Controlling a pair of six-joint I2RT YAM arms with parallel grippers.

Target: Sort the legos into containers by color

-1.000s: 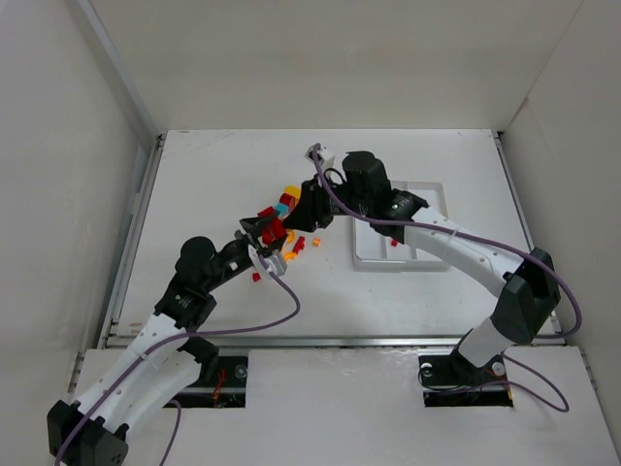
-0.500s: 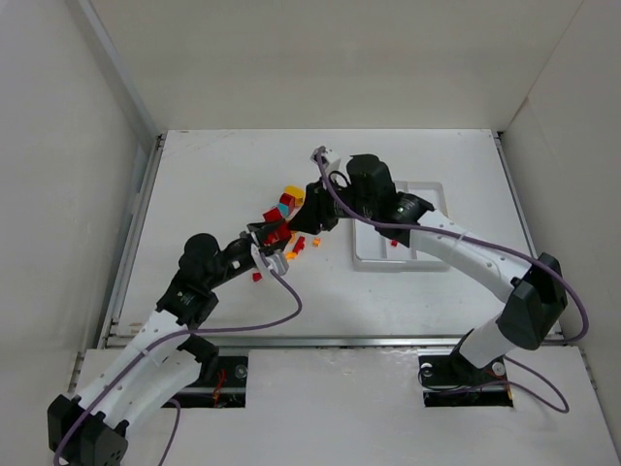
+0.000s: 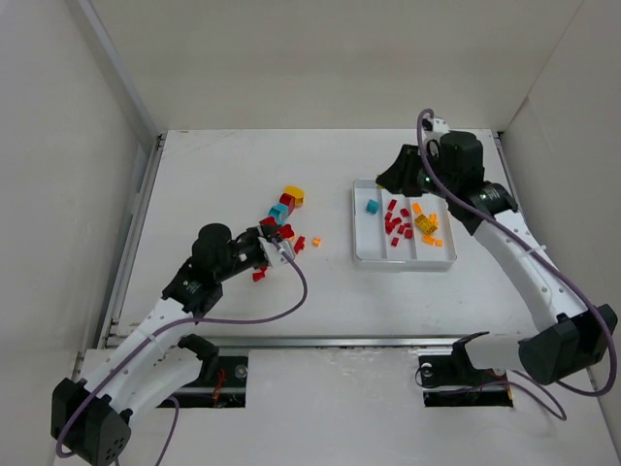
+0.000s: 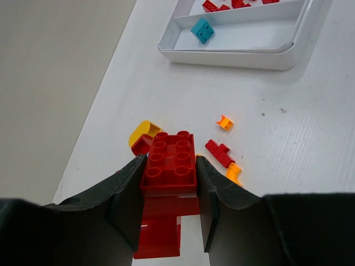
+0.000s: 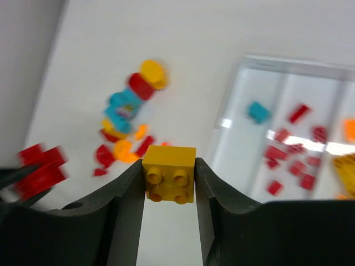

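Observation:
Yellow and orange bricks share one container (image 3: 428,227), so the right gripper will next move past the red bricks and down over that container (image 5: 341,160) and let go of the yellow brick.
My left gripper (image 4: 169,194) is shut on a red brick (image 4: 169,163), held well above the table beside the loose legos (image 3: 284,207): red, yellow and teal pieces left of the tray. My right gripper (image 5: 169,188) is shut on a yellow brick (image 5: 170,173) and hangs in the air near the far left corner of the white tray (image 3: 403,263). The containers hold a teal brick (image 3: 372,206) on the left, several red bricks (image 3: 396,223) in the middle and orange ones (image 3: 425,225) on the right. The right wrist view is blurred.
Small orange (image 4: 224,122) and red (image 4: 219,153) pieces lie on the table between my left gripper (image 3: 277,245) and the tray rim (image 4: 222,55). White walls enclose the table on three sides. A metal rail (image 3: 136,233) runs along its left edge.
My right arm has swung away from the pile to the tray, carrying the yellow brick. My left gripper has closed on the red brick and moved down a little.

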